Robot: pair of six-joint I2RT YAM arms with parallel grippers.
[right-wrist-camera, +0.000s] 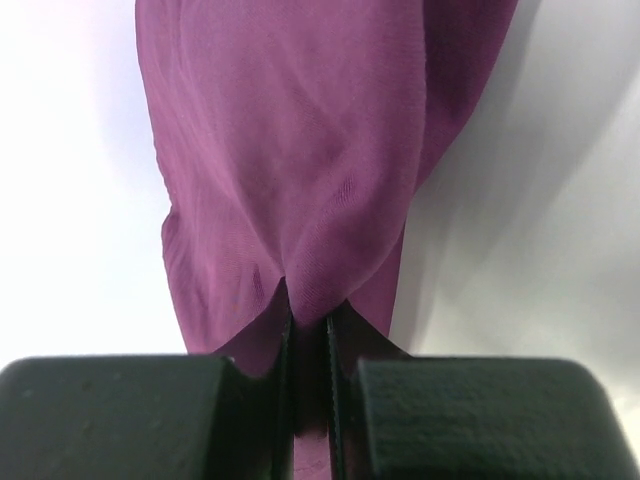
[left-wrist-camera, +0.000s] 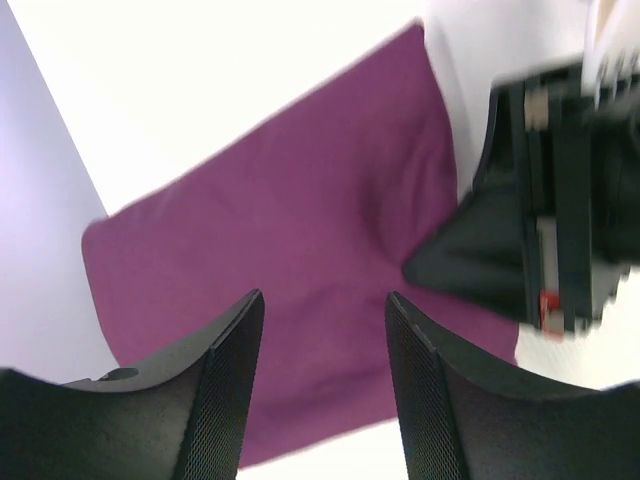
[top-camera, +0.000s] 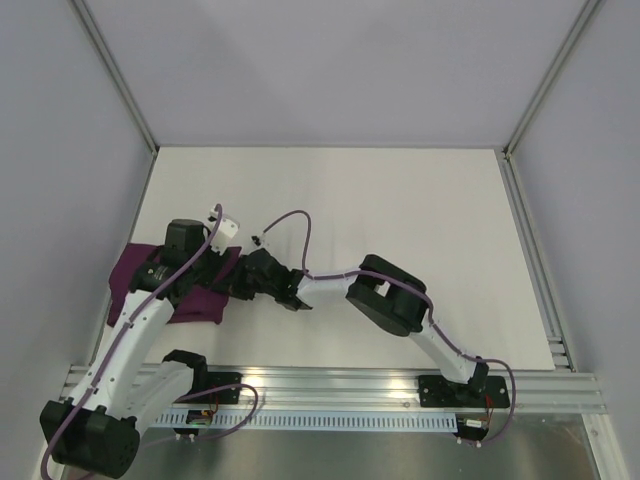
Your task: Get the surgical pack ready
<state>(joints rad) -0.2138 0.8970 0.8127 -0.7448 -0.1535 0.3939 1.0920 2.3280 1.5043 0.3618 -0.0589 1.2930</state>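
I will next pull my right gripper back toward the bare part of the table by the aluminium bar (top-camera: 224,337) and release the cloth's raised fold, as that part lies back of the gripper.
Of the surgical pack I see only the deep-purple cloth (top-camera: 200,305), folded flat on the white table at the near left (left-wrist-camera: 300,220). My right gripper (right-wrist-camera: 310,300) is shut on a raised fold at the cloth's right edge (right-wrist-camera: 300,150); it reaches in from the right (top-camera: 243,283). My left gripper (left-wrist-camera: 325,300) hovers open just above the cloth's near part with nothing between its fingers, close beside the right gripper's black body (left-wrist-camera: 540,230). From above, the left gripper (top-camera: 205,270) covers the middle of the cloth.
The cloth lies close to the left wall (top-camera: 60,200) and the table's left edge. An aluminium rail (top-camera: 400,385) carrying both arm bases runs along the near edge. White tabletop (top-camera: 400,220) stretches to the back and right.
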